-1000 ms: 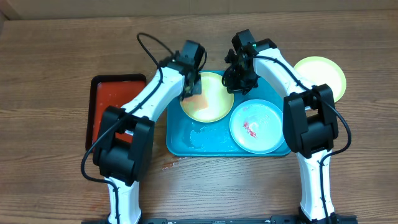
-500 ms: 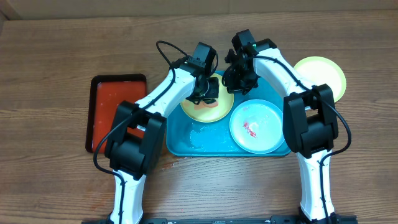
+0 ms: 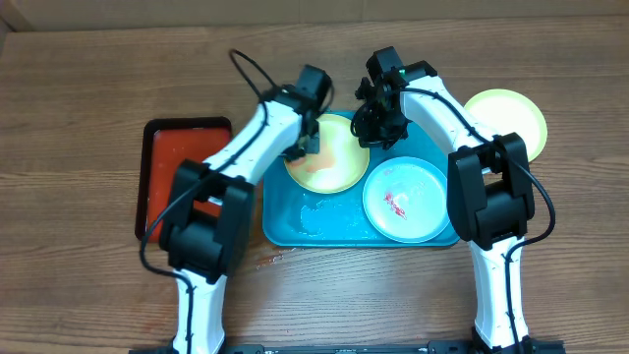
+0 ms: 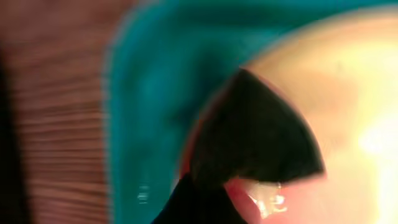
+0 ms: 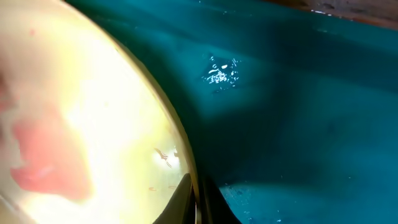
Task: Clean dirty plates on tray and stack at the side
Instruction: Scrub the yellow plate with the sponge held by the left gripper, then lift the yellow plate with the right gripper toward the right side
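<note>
My right gripper will bring its plate up, to the right in the overhead view, then down onto the second yellow-green plate [image 3: 505,128], then release it, as both match.
A yellow-green plate [image 3: 334,162] lies at the back left of the turquoise tray [image 3: 314,221]. My left gripper [image 3: 306,141] is low over the plate's left edge, shut on a pink-orange sponge [image 4: 292,202]. The left wrist view is blurred and shows the plate [image 4: 354,68] and the tray [image 4: 155,81]. My right gripper [image 3: 377,124] is shut on the plate's right rim; its fingers [image 5: 196,199] pinch the rim [image 5: 180,155] above the tray floor [image 5: 298,93]. A light blue plate [image 3: 405,200] with red smears lies on the tray's right. A second yellow-green plate [image 3: 509,118] rests on the table, right of the tray.
A red tray with a black rim [image 3: 157,187] lies on the wooden table left of the turquoise tray. Small wet spots show on the table [image 3: 270,261] at the turquoise tray's front left corner. Both arms cross over the back of the tray.
My left gripper swept right across the yellow-green plate, then back to its left edge with the sponge. The right gripper has kept still on the rim.
</note>
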You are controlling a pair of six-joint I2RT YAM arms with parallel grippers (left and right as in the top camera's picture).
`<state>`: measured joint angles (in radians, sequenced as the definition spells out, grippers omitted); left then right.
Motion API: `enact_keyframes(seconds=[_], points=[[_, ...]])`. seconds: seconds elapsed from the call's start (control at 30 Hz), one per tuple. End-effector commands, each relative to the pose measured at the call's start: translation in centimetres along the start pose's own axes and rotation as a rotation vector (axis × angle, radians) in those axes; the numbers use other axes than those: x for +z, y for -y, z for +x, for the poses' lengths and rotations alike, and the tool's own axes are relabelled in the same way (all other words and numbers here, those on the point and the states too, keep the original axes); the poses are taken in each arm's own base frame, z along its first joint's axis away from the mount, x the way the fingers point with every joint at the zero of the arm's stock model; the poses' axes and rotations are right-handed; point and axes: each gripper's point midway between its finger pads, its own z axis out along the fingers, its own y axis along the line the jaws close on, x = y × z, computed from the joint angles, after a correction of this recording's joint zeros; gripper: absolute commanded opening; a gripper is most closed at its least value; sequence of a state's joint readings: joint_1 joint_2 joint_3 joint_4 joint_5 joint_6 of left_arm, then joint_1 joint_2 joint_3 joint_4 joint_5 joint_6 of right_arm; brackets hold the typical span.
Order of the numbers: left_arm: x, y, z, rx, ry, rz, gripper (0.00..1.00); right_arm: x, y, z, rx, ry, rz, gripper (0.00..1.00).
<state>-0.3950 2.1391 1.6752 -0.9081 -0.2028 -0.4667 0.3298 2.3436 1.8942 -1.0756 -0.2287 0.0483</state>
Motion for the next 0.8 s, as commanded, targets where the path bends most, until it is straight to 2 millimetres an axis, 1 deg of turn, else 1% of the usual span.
enact_keyframes(seconds=[0.0,0.07,0.1,0.17,0.23,0.3,0.37,0.5,0.57,0.67,0.77], points=[[-9.4,-3.0,-6.1,-0.177,0.235,0.093,0.04,-1.8,0.3,-1.3,-0.061,0.05,0.058,0.04],[-12.4,-4.4,-7.2,-0.22,0.292,0.148,0.04,-3.5,0.3,-1.9,-0.09,0.085,0.116,0.04],[-14.0,-5.5,-7.7,-0.245,0.321,0.165,0.04,-4.4,0.4,-2.3,-0.101,0.107,0.163,0.04],[-15.9,-7.5,-8.0,-0.281,0.354,0.175,0.04,-6.4,0.4,-2.9,-0.146,0.156,0.259,0.04],[-16.8,-9.2,-7.8,-0.305,0.357,0.175,0.04,-8.7,-0.5,-3.5,-0.231,0.212,0.344,0.04],[-16.7,-10.5,-7.2,-0.31,0.332,0.152,0.04,-10.8,-1.7,-4.0,-0.318,0.266,0.412,0.04],[-16.1,-11.2,-6.5,-0.311,0.298,0.133,0.04,-13.0,-2.7,-4.4,-0.386,0.321,0.507,0.04],[-14.7,-11.5,-5.4,-0.309,0.246,0.109,0.04,-18.0,-3.5,-5.2,-0.438,0.438,0.819,0.04],[-14.5,-11.7,-5.2,-0.309,0.24,0.099,0.04,-20.1,-3.9,-5.3,-0.475,0.464,0.973,0.04],[-14.4,-11.7,-5.2,-0.291,0.24,0.096,0.05,-22.2,-4.9,-4.9,-0.543,0.456,1.161,0.04],[-14.4,-11.7,-5.2,-0.291,0.24,0.095,0.04,-23.4,-5.9,-4.4,-0.606,0.424,1.272,0.04]])
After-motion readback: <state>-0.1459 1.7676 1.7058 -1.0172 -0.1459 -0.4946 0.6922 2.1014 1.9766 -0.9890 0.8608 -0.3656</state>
